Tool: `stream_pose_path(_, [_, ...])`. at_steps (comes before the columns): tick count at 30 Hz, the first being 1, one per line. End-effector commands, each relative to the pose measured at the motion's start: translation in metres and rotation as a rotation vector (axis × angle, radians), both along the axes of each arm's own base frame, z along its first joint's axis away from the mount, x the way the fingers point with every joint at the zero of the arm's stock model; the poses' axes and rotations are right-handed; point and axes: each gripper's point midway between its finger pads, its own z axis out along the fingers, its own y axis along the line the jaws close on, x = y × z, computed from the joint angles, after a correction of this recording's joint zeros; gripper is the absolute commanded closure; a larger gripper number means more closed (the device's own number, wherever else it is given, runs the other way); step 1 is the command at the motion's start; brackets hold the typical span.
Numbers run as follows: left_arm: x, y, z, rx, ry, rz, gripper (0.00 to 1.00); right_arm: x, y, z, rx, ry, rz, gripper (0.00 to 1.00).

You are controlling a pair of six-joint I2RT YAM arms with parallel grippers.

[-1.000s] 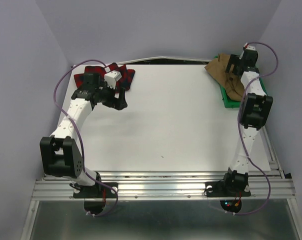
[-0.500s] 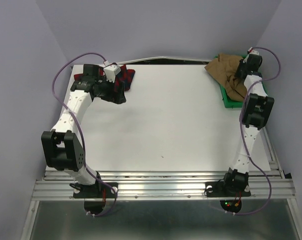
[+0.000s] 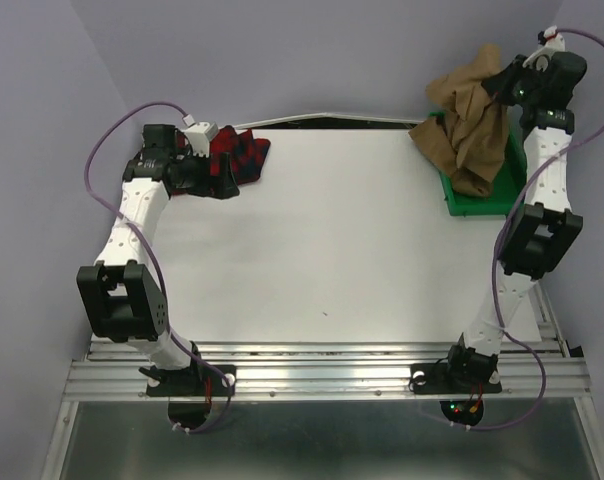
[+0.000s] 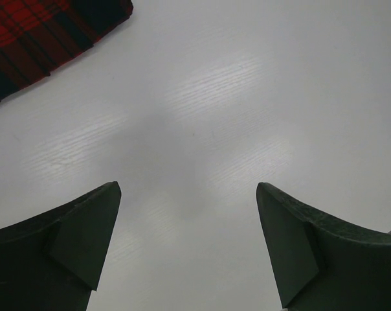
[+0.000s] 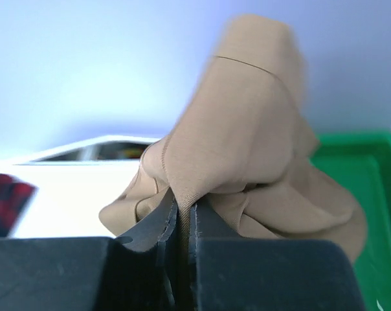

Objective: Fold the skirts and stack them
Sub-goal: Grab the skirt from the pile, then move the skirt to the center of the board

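Observation:
The tan-brown skirt should next be swung left in the top view, back and down, by the right gripper and released, since the table's bare middle lies that way, below the gripper.
The tan-brown skirt [image 3: 469, 125] hangs bunched from my right gripper [image 3: 498, 88], raised over the green tray [image 3: 482, 205] at the back right. In the right wrist view the gripper [image 5: 182, 210] is shut on a fold of the tan skirt [image 5: 247, 129]. The red plaid skirt [image 3: 244, 155] lies crumpled at the table's back left. My left gripper [image 3: 220, 180] hovers beside it, open; the left wrist view shows its fingers [image 4: 85, 233] wide apart over bare table, with the plaid skirt [image 4: 33, 39] at the upper left.
The white table [image 3: 332, 240] spreads between the arms. Purple walls close in on the left, back and right. The green tray sits against the right edge, partly under the hanging cloth.
My right gripper closed on the tan skirt and lifted it up off the tray. The left arm drew back toward the far left, staying open.

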Motion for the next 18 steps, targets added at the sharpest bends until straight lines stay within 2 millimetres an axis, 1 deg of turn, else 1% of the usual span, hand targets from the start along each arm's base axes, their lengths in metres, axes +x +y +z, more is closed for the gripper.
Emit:
stream_pose_path(1, [0.008,0.005,0.05,-0.048,-0.13,0.01,0.01,-0.059,0.085,0.147,-0.034,-0.333,0.29,0.99])
stream_pose_path(2, [0.008,0.006,0.054,-0.055,-0.14,0.013,0.01,-0.065,0.096,0.151,-0.037,-0.342,0.327,0.99])
stream_pose_path(3, [0.008,0.006,0.057,-0.066,-0.146,0.01,0.01,-0.074,0.121,0.151,-0.031,-0.339,0.411,0.99])
stream_pose_path(4, [0.008,0.008,0.061,-0.07,-0.158,0.014,0.01,-0.082,0.137,0.154,-0.026,-0.342,0.457,0.99])
stream_pose_path(5, [0.007,0.01,0.064,-0.075,-0.168,0.019,0.01,-0.095,0.152,0.164,-0.024,-0.356,0.502,0.99])
stream_pose_path(6, [0.005,0.009,0.067,-0.085,-0.176,0.01,0.01,-0.106,0.18,0.16,0.005,-0.336,0.591,0.99])
stream_pose_path(7, [0.003,0.011,0.074,-0.088,-0.201,0.012,0.01,-0.115,0.196,0.163,0.004,-0.348,0.635,0.99])
stream_pose_path(8, [0.002,0.013,0.076,-0.088,-0.21,0.015,0.01,-0.124,0.209,0.164,0.005,-0.35,0.673,0.99])
stream_pose_path(9, [-0.001,0.013,0.077,-0.092,-0.218,0.01,0.01,-0.144,0.234,0.172,0.002,-0.367,0.738,0.99])
stream_pose_path(10, [-0.002,0.014,0.079,-0.092,-0.226,0.011,0.01,-0.151,0.245,0.172,0.005,-0.365,0.763,0.99])
stream_pose_path(11, [-0.003,0.016,0.082,-0.09,-0.245,0.015,0.01,-0.155,0.255,0.162,0.013,-0.342,0.783,0.99])
stream_pose_path(12, [-0.007,0.016,0.085,-0.085,-0.256,0.013,0.01,-0.161,0.265,0.157,0.006,-0.336,0.807,0.99])
stream_pose_path(13, [-0.008,0.017,0.085,-0.068,-0.267,0.005,0.01,-0.171,0.272,0.158,-0.032,-0.36,0.821,0.99])
stream_pose_path(14, [-0.012,0.018,0.085,-0.059,-0.269,-0.001,0.01,-0.173,0.285,0.132,-0.017,-0.288,0.844,0.99])
stream_pose_path(15, [-0.014,0.018,0.084,-0.049,-0.271,-0.009,0.01,-0.175,0.289,0.118,-0.029,-0.265,0.848,0.99])
stream_pose_path(16, [-0.015,0.019,0.082,-0.034,-0.272,-0.015,0.01,-0.184,0.293,0.11,-0.034,-0.25,0.856,0.99])
stream_pose_path(17, [-0.018,0.02,0.08,-0.013,-0.281,-0.028,0.01,-0.19,0.302,0.092,-0.03,-0.21,0.879,0.99])
stream_pose_path(18, [-0.02,0.021,0.071,-0.001,-0.266,-0.033,0.01,-0.19,0.305,0.046,-0.048,-0.134,0.897,0.99])
